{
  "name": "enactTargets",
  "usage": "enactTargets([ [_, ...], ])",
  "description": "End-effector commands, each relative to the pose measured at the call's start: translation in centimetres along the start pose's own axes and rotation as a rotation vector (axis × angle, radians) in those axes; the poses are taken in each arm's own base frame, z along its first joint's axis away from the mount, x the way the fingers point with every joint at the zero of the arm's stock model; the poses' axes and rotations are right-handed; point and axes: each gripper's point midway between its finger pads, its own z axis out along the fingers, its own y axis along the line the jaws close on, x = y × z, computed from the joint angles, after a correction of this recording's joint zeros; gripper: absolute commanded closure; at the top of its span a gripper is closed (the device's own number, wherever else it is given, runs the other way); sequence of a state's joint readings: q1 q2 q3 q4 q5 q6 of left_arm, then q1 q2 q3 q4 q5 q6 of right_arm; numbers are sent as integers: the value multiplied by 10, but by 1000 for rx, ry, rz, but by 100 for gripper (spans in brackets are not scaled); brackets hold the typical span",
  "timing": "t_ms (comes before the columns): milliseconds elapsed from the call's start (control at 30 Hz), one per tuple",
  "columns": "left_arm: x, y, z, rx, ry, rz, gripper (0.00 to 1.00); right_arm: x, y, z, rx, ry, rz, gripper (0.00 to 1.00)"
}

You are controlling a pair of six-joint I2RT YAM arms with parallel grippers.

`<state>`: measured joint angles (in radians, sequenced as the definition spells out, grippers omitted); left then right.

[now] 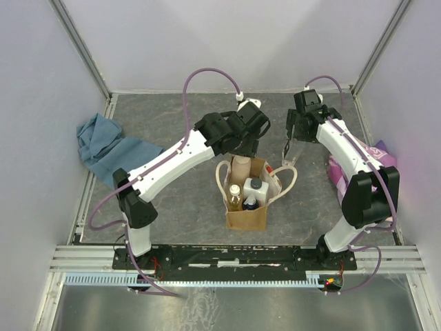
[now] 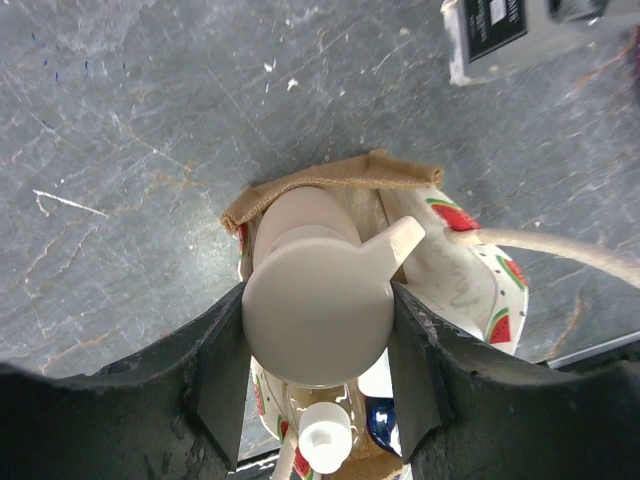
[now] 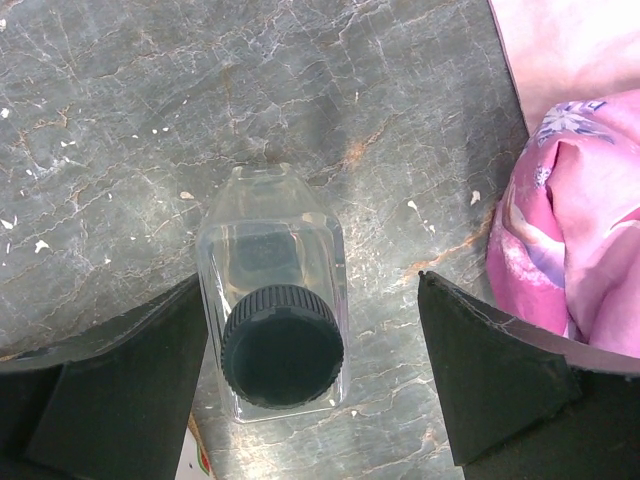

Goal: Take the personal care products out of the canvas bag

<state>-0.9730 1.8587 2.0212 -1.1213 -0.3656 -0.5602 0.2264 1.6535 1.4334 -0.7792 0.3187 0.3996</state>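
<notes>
My left gripper will next lift the bottle out, carry it across to the left in the top view to the bare tabletop by the blue cloth, go down and let go.
The canvas bag [image 1: 247,215] stands upright mid-table, and its tan rim [image 2: 330,175] and watermelon-print lining show in the left wrist view. My left gripper [image 1: 249,141] [image 2: 318,300] is shut on the cream cap of the tall beige bottle [image 2: 300,210] [image 1: 240,165], which stands in the bag's far end. An amber bottle with a white cap [image 1: 235,195], a white squarish one [image 1: 255,186] and a dark blue one [image 1: 249,204] are also inside. My right gripper [image 1: 293,148] [image 3: 310,290] is open around a clear bottle [image 3: 272,250] with a dark cap, standing on the table right of the bag.
A blue cloth [image 1: 103,145] lies at the left wall. A pink floral cloth [image 1: 358,169] [image 3: 580,210] lies at the right wall, close to my right finger. The bag's cream handles [image 2: 560,250] loop outward on both sides. Enclosure walls ring the grey tabletop.
</notes>
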Motion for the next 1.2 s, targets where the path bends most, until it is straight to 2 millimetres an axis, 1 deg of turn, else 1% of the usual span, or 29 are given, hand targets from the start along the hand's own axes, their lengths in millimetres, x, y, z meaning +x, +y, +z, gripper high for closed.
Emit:
enactTargets([
  [0, -50, -3, -34, 36, -171, -22, 79, -7, -11, -12, 22, -35, 17, 10],
  [133, -61, -1, -45, 33, -198, -23, 78, -6, -12, -13, 24, -32, 16, 10],
  [200, -68, 1, -53, 26, -219, -27, 76, -6, -13, -12, 23, -29, 16, 10],
  [267, -77, 4, -65, 29, -248, -40, 72, -4, -12, -12, 21, -24, 15, 10],
  [367, -88, 9, -82, 35, -294, -61, 70, -2, -12, -11, 22, -17, 17, 10],
  [500, -102, 24, -102, 0, -362, -80, 69, 0, -12, -9, 22, -11, 21, 10],
  [667, -112, 47, -122, -65, -426, -113, 69, 0, -12, -10, 17, -11, 22, 10],
  [900, -128, 71, -157, -104, -533, -184, 69, 1, -12, -10, 17, -7, 26, 10],
  [1067, -136, 84, -175, -125, -597, -212, 68, 3, -11, -10, 13, 1, 29, 10],
  [1167, -138, 93, -182, -159, -621, -220, 66, 4, -10, -10, 9, 5, 31, 10],
])
